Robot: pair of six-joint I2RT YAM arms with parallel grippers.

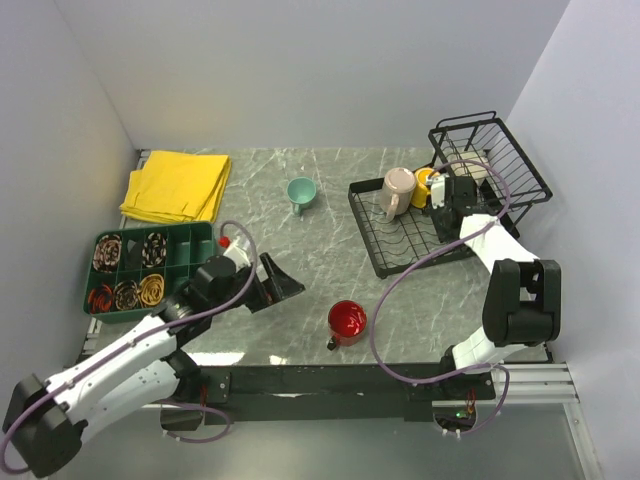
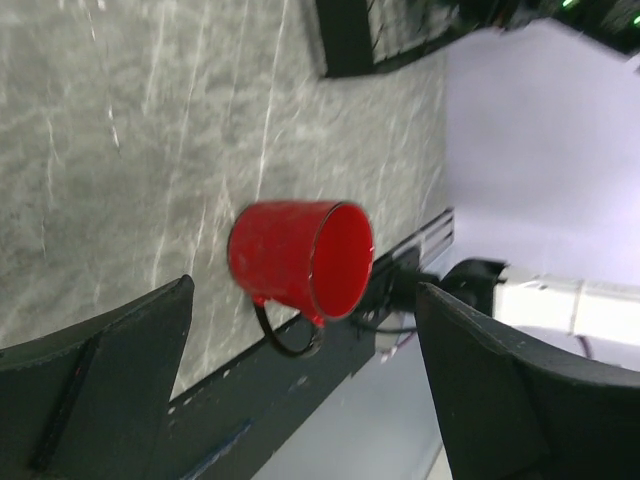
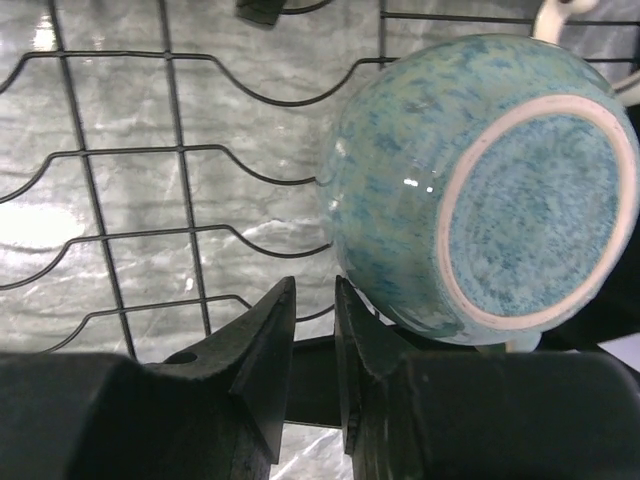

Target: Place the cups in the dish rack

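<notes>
The red mug is below my left gripper with its rim up, to the gripper's right in the top view. I will swing over, tilt, and lower my gripper astride the red mug's nearest edge [image 1: 334, 308] [image 2: 314, 262].
The shiny red mug [image 1: 347, 322] stands upright on the table near the front edge. In the left wrist view it [image 2: 290, 262] lies just beyond my open, empty left gripper [image 2: 305, 290], which sits to its left in the top view [image 1: 280, 283]. The small teal mug [image 1: 300, 192] stands mid-table. The pale pink mug [image 1: 398, 190] and yellow mug [image 1: 425, 185] sit in the black wire dish rack [image 1: 400, 255]. My right gripper [image 1: 442, 205] is low over the rack. Its jaws [image 3: 313, 290] are almost together with nothing between them, beside a speckled green mug [image 3: 420, 180] with a cream handle [image 3: 552, 14], whose base faces the camera.
A pale mug [image 1: 468, 166] shows in the rack's tall basket [image 1: 515, 150] at the far right. A green compartment tray [image 1: 195, 235] of coiled items and a folded yellow cloth [image 1: 178, 185] lie at the left. The walls stand close on both sides.
</notes>
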